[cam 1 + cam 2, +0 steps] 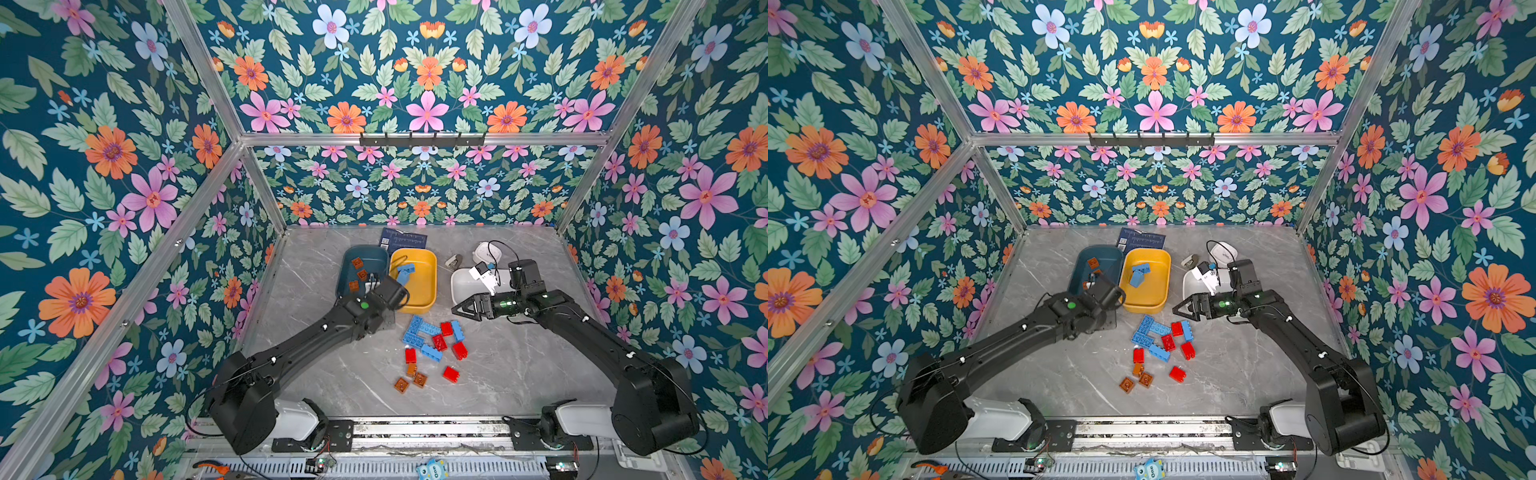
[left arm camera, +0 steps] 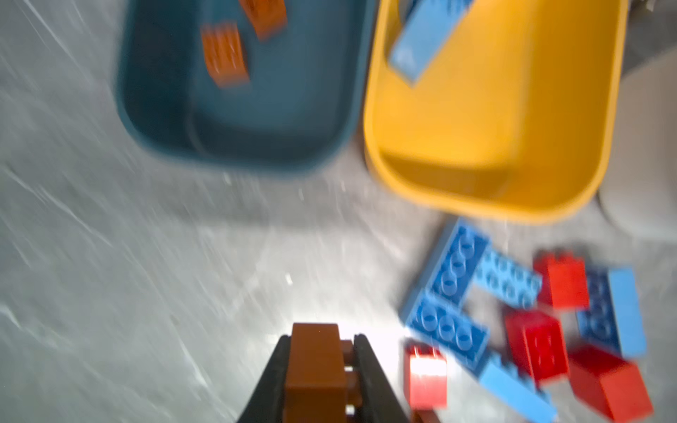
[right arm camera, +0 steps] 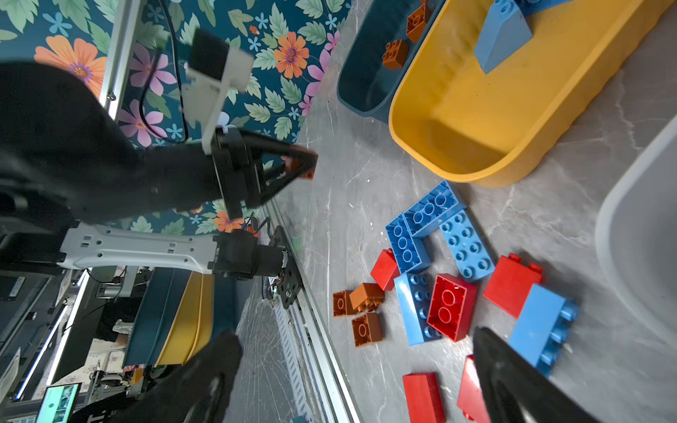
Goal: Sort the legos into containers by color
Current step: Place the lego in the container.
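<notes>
I should next carry the brown-orange lego [image 2: 315,370] outward in my left gripper and release it inside the dark teal container, which lies outward and already holds brown legos.
My left gripper [image 2: 319,351] is shut on a brown-orange lego [image 2: 315,370], held above the bare table short of the dark teal container [image 2: 263,121]; the left wrist view is blurred. The right wrist view shows that same grip [image 3: 306,164]. Brown legos [image 1: 357,262] lie in the teal container [image 1: 374,255], and blue legos [image 1: 405,272] in the yellow container [image 1: 424,291]. My right gripper [image 1: 456,309] hangs open and empty in front of the white container [image 1: 463,284]. Loose blue legos [image 1: 419,330], red legos [image 1: 451,374] and brown legos [image 1: 419,379] lie below it.
A dark blue card [image 1: 403,239] lies behind the containers. A white object and a small grey object [image 1: 453,261] sit at the back right. Flowered walls close in three sides; the arms' metal rail [image 1: 415,428] runs along the front.
</notes>
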Robot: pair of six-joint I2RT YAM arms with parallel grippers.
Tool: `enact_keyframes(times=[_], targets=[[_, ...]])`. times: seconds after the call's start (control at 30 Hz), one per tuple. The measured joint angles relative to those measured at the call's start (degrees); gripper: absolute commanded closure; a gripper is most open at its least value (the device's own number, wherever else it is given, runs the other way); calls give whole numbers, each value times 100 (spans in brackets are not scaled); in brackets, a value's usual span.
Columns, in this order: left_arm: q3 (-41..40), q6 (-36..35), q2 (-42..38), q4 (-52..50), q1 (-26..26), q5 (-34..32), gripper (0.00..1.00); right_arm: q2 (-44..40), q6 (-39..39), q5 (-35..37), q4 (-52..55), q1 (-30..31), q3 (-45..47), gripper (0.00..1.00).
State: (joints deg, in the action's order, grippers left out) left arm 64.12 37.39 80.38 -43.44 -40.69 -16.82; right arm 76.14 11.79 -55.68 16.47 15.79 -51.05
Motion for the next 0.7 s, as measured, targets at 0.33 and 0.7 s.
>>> enact_keyframes(times=[0.33,0.7], targets=[[1661,-2144,1897,656,1692,251,83,26,151,-22,-214,-2,-59,1],[2758,-3029,3591,914,2214,11,73,278,151,0,-273,-4,-61,1]])
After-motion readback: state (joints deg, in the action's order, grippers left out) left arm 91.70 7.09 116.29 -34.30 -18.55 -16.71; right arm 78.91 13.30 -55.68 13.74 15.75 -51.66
